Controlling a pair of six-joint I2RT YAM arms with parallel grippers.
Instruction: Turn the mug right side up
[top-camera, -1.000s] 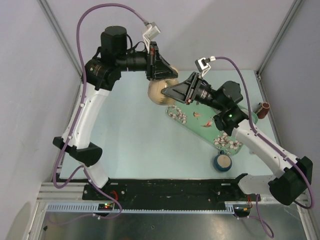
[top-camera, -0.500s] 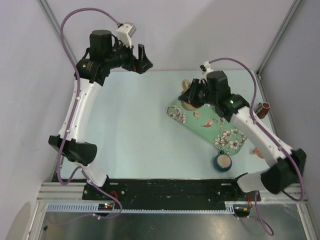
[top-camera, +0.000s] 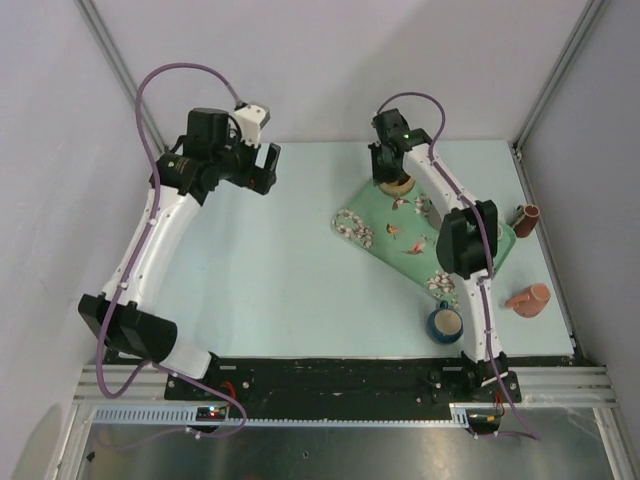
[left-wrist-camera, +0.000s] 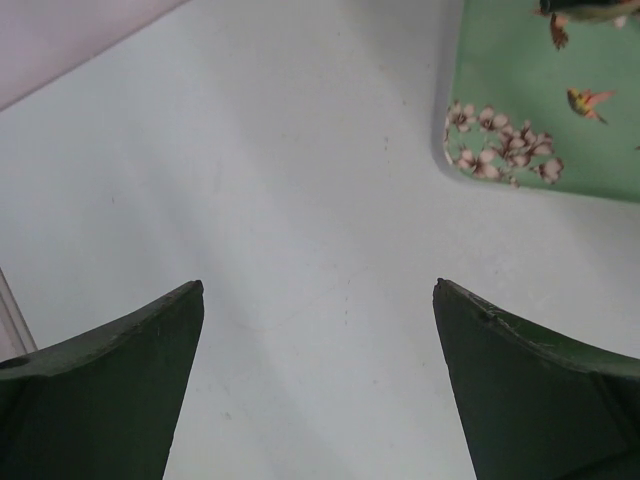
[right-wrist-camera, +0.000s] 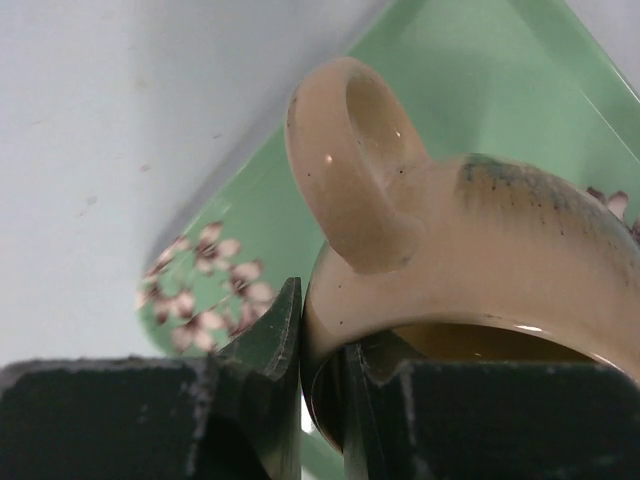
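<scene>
My right gripper will next lower the tan mug onto the green tray's far end (top-camera: 400, 203) to let go of the mug's rim, since the mug still hangs above the tray.
The tan mug (top-camera: 401, 184) is at the far end of the green flowered tray (top-camera: 410, 245), mouth up. In the right wrist view its handle (right-wrist-camera: 350, 160) juts toward the top left and its rounded body (right-wrist-camera: 500, 250) fills the right side. My right gripper (right-wrist-camera: 320, 350) is shut on the mug's rim beside the handle, one finger outside the wall and one inside the mouth. From above, the right gripper (top-camera: 392, 168) points straight down onto the mug. My left gripper (top-camera: 265, 168) hangs open and empty over bare table at the far left, well away from the mug, its fingertips (left-wrist-camera: 150, 380) spread wide.
A dark blue mug (top-camera: 446, 322) stands upright just off the tray's near end. A reddish-brown mug (top-camera: 526, 218) stands by the right wall, and a pinkish vessel (top-camera: 528, 298) lies on its side nearer the front. The tray corner (left-wrist-camera: 500, 150) shows ahead of the left gripper.
The left gripper opened, let go of the mug and drew back to the left. The right arm swung the mug to the tray's far end and now points straight down.
</scene>
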